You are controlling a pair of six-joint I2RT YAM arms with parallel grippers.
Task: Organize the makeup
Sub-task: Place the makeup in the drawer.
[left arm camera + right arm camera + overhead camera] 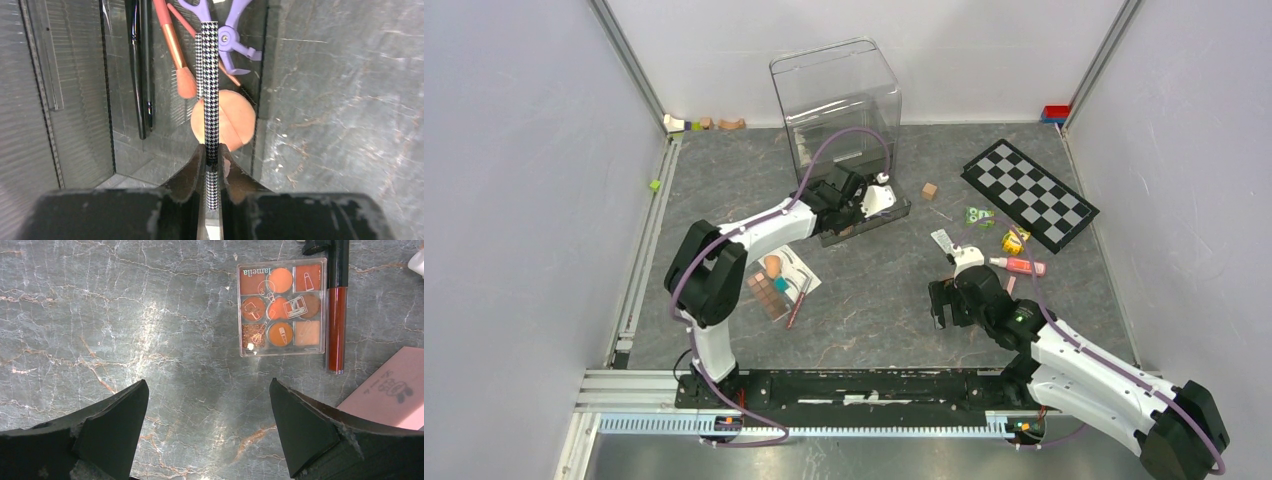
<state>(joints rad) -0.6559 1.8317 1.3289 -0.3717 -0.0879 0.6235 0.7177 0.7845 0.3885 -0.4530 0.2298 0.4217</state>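
I will lower my left gripper next, to its left in the wrist view, toward the bare bottom of the tray beside the sponge, to let go of the pencil.
My left gripper is shut on a thin houndstooth-patterned pencil, which points into a clear organizer tray. In the tray lie a lilac eyelash curler, a pink-handled brush, black pencils and a round peach sponge. In the top view that gripper is at the tray. My right gripper stands open over bare table, nothing between its fingers. Ahead of it lie a brown eyeshadow palette, a dark red tube and a pink card.
A tall clear box stands behind the tray. A palette, sponge and white card lie left of centre. A pink tube, a checkerboard and small cubes are on the right.
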